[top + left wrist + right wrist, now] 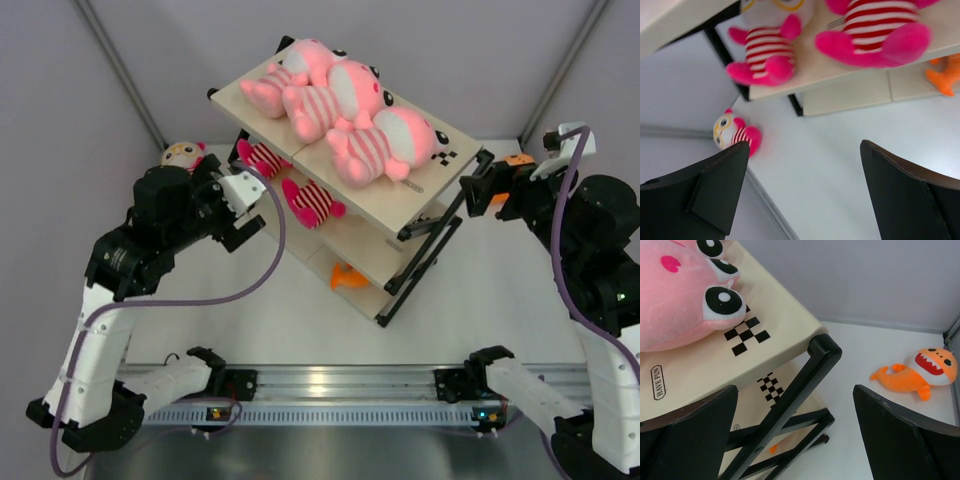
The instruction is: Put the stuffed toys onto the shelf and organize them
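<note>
My left gripper is to move down and outward next, away from the shelf [420, 190], and close on a leg of the small hot-pink toy, because that toy is still on the tabletop.
The shelf [420, 190] stands tilted across the table's middle. Three large pale-pink stuffed toys [345, 105] lie on its top board. Two hot-pink striped toys [310, 200] sit on the middle board, and an orange one [348, 277] is on the lowest. A small hot-pink toy with a cream face [183, 155] lies on the table at far left, also in the left wrist view [735, 132]. An orange open-mouthed toy [920, 374] lies on the table right of the shelf. My left gripper [243, 208] [804, 146] is open and empty beside the shelf's left end. My right gripper [478, 190] [795, 390] is open and empty at the shelf's right corner.
The shelf's black metal frame [790, 390] crosses just in front of my right gripper's fingers. Grey enclosure walls [60, 110] close in the table at the back and sides. A wall seam [765, 200] runs under the left gripper.
</note>
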Motion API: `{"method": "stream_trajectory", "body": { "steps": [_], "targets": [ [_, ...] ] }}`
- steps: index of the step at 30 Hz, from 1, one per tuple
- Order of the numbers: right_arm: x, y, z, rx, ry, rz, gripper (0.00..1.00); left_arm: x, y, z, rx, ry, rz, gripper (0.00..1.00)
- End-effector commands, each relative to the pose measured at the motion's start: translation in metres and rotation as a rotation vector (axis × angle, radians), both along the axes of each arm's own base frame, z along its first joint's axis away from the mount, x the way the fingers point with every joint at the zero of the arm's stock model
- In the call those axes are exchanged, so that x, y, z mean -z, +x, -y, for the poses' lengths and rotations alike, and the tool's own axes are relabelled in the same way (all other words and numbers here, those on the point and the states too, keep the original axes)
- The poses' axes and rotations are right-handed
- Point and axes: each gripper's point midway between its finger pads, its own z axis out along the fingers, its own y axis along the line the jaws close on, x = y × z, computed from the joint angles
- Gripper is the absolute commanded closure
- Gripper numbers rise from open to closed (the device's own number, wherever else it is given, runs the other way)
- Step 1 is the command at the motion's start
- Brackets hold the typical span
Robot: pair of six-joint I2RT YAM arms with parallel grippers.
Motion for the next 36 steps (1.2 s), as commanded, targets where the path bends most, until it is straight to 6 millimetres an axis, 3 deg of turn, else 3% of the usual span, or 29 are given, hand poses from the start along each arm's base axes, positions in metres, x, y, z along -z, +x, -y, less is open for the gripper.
{"method": "stream_trajectory", "body": {
  "steps": [1,5,11,12,14,15,18,21,25,29,30,31,33,35,36],
  "targets": [
    [-0.012,-0.008,0.001,-0.007,0.02,0.053,0.01,-0.002,0.005,-0.041,-0.209,-0.06,-0.001,0.01],
    [-0.016,-0.017,0.003,-0.014,0.0,0.075,0.01,0.037,0.008,-0.066,-0.344,-0.058,-0.129,0.02],
    [-0.016,-0.031,0.009,-0.018,-0.039,0.1,0.01,0.069,0.039,-0.118,-0.511,-0.06,-0.23,0.03],
    [-0.014,-0.031,0.009,-0.018,-0.044,0.099,0.01,0.069,0.05,-0.142,-0.582,-0.084,-0.213,0.03],
    [-0.012,-0.035,0.01,-0.022,-0.063,0.103,0.01,0.08,0.071,-0.167,-0.661,-0.096,-0.227,0.05],
    [-0.011,-0.036,0.01,-0.024,-0.068,0.104,0.01,0.082,0.076,-0.194,-0.758,-0.085,-0.218,0.06],
    [-0.008,-0.039,0.011,-0.027,-0.07,0.105,0.01,0.1,0.115,-0.232,-0.901,-0.041,-0.211,0.09],
    [-0.007,-0.04,0.012,-0.033,-0.12,0.121,0.01,0.095,0.146,-0.243,-0.922,-0.049,-0.153,0.09],
    [-0.007,-0.045,0.015,-0.033,-0.14,0.141,0.01,0.135,0.2,-0.255,-0.915,-0.021,-0.2,0.05],
    [-0.004,-0.047,0.018,-0.027,-0.165,0.156,0.01,0.174,0.254,-0.289,-1.057,-0.014,-0.245,0.05],
    [-0.004,-0.047,0.018,-0.025,-0.169,0.16,0.01,0.194,0.256,-0.291,-1.072,-0.022,-0.284,0.05],
    [-0.004,-0.048,0.019,-0.024,-0.172,0.164,0.01,0.184,0.27,-0.294,-1.103,-0.091,-0.252,0.05],
    [-0.002,-0.047,0.02,-0.015,-0.178,0.164,0.0,0.206,0.282,-0.299,-1.134,-0.136,-0.281,0.05],
    [-0.003,-0.045,0.02,-0.016,-0.177,0.169,0.01,0.202,0.298,-0.298,-1.176,-0.232,-0.262,0.05],
    [-0.004,-0.045,0.019,-0.018,-0.174,0.173,0.01,0.215,0.303,-0.297,-1.182,-0.258,-0.284,0.05]
  ]
}}
